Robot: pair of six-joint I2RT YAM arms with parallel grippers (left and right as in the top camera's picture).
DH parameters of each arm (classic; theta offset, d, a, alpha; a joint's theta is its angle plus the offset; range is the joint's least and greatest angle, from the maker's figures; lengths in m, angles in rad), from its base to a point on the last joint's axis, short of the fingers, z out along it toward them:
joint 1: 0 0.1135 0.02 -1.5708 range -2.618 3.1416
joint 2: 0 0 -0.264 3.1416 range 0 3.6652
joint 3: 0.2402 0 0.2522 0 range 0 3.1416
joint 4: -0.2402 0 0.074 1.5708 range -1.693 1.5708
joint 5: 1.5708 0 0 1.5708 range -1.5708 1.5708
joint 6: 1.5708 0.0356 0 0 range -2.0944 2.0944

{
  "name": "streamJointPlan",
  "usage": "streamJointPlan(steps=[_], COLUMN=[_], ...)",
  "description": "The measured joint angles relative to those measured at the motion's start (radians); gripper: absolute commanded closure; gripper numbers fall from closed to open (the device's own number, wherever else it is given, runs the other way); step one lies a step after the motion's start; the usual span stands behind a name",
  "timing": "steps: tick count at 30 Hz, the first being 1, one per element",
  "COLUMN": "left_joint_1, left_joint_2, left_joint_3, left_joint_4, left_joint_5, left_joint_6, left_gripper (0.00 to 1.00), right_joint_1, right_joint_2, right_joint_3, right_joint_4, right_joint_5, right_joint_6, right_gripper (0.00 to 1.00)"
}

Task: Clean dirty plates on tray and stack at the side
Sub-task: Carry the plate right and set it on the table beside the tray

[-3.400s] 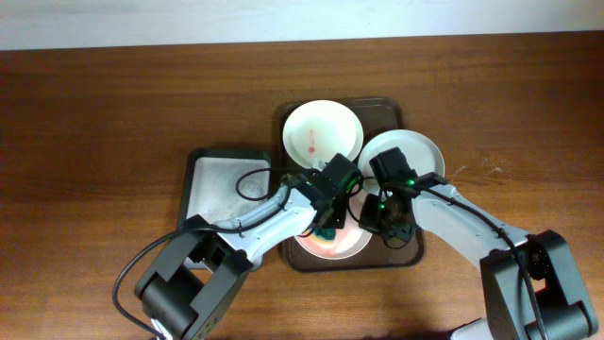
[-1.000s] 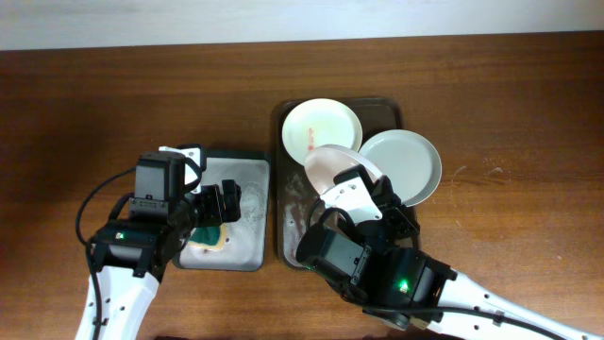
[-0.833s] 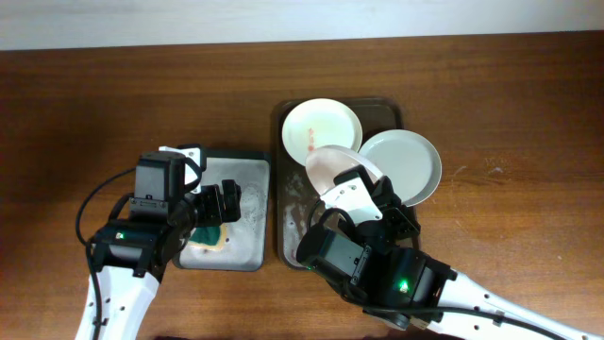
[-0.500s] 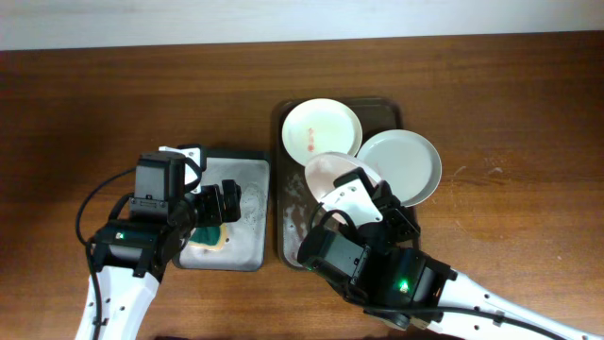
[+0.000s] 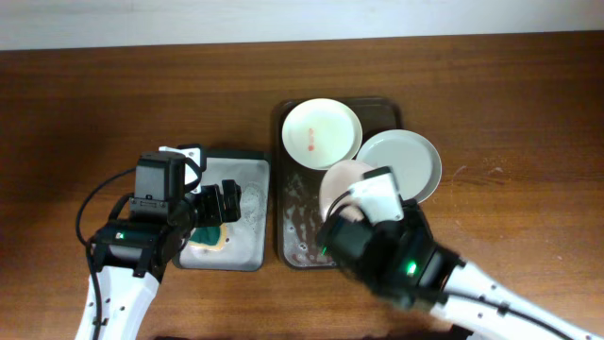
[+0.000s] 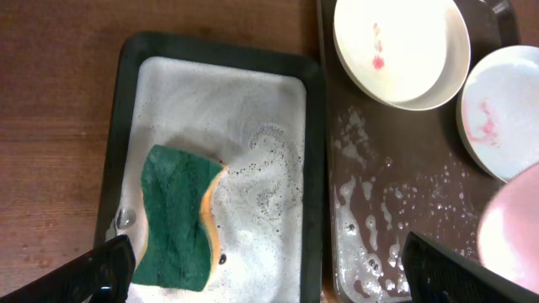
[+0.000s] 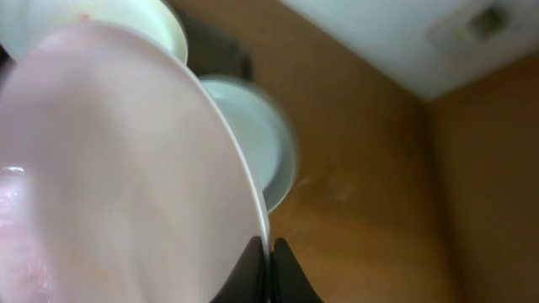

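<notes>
My right gripper moves to the right in the overhead view next, then down, past the smeared plate to bare wooden table, clear for releasing the pinkish one.
The dark brown tray [image 5: 288, 203] holds soap foam and a white plate [image 5: 322, 131] with red spots at its far end. A second white plate [image 5: 408, 161], smeared red [image 6: 505, 118], rests over the tray's right rim. My right gripper [image 7: 270, 252] is shut on the rim of a third, pinkish wet plate [image 7: 126, 168], held tilted above the tray [image 5: 342, 179]. My left gripper [image 6: 265, 252] hangs wide open above the sponge tray with nothing between its fingers.
A green and yellow sponge [image 6: 177, 215] lies in the foamy grey-white sponge tray [image 6: 312, 168], left of the brown tray. Bare wooden table [image 5: 510, 113] stretches to the right of the plates.
My right arm has risen almost straight up, lifting the held plate over the tray. The left arm and the sponge have moved left from that plate to the sponge tray.
</notes>
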Motion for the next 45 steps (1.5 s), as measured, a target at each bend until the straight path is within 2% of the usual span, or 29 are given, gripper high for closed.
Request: streamJointPlan(steps=[3,4,6,10,14,18,20,21,23,24,26,28,30,32,34,36,38,41,43,45], left_joint_1=[0.000,0.000,0.000,0.002,0.002,0.002,0.002,0.002,0.002,0.002,0.002,0.002,0.002,0.002,0.002,0.002,0.002,0.002,0.002,0.002], left_joint_2=[0.000,0.000,0.000,0.000,0.000,0.000,0.000,0.000,0.000,0.000,0.000,0.000,0.000,0.000,0.000,0.000,0.000,0.000,0.000,0.000], left_joint_3=[0.000,0.000,0.000,0.000,0.000,0.000,0.000,0.000,0.000,0.000,0.000,0.000,0.000,0.000,0.000,0.000,0.000,0.000,0.000,0.000], left_joint_4=[-0.002,0.000,0.000,-0.001,-0.001,-0.001,-0.001,-0.001,-0.001,-0.001,-0.001,-0.001,-0.001,0.000,-0.001,-0.001,-0.001,-0.001,-0.001,-0.002], left_joint_5=[0.000,0.000,0.000,0.006,0.007,0.007,0.007,0.007,0.007,0.007,0.007,0.007,0.007,0.007,0.007,0.008,0.007,0.007,0.007,0.007], left_joint_6=[0.000,0.000,0.000,0.000,0.000,0.000,0.000,0.000,0.000,0.000,0.000,0.000,0.000,0.000,0.000,0.000,0.000,0.000,0.000,0.000], left_gripper=[0.01,0.01,0.01,0.01,0.01,0.01,0.01,0.01,0.01,0.01,0.01,0.01,0.01,0.01,0.01,0.01,0.00,0.01,0.01,0.01], right_joint_1=[-0.218,-0.377,-0.562,-1.125,-1.493,-1.664,-1.687,-1.687,-1.687,-1.687,-1.680,-1.635,-1.548,-1.356,-1.195,-1.075,-0.986,-0.974,-0.975,-0.975], right_joint_2=[0.000,-0.001,-0.003,-0.006,0.040,0.188,0.266,0.302,0.361,0.382,0.378,0.302,0.137,-0.108,-0.230,-0.255,-0.171,0.025,0.221,0.326], right_joint_3=[0.001,0.002,0.003,0.005,0.006,0.006,0.006,0.006,0.006,0.006,0.006,0.005,0.005,0.009,0.013,0.013,0.012,0.010,0.010,0.006], right_joint_4=[0.019,0.032,0.039,0.086,0.100,0.125,0.145,0.156,0.174,0.174,0.174,0.167,0.155,0.144,0.143,0.144,0.183,0.281,0.383,0.431], right_joint_5=[-0.239,-0.377,-0.523,-0.903,-1.027,-1.022,-1.002,-0.998,-0.995,-0.996,-1.013,-1.061,-1.121,-1.173,-1.160,-1.112,-1.032,-0.940,-0.929,-0.925], right_joint_6=[0.110,0.103,0.057,-0.127,-0.176,-0.184,-0.184,-0.184,-0.184,-0.196,-0.229,-0.277,-0.330,-0.400,-0.440,-0.458,-0.468,-0.471,-0.472,-0.472], right_gripper=[0.96,0.96,0.96,0.96,0.96,0.96,0.96,0.88,0.60,0.54,0.48,0.43,0.42,0.42,0.46,0.45,0.45,0.45,0.46,0.46])
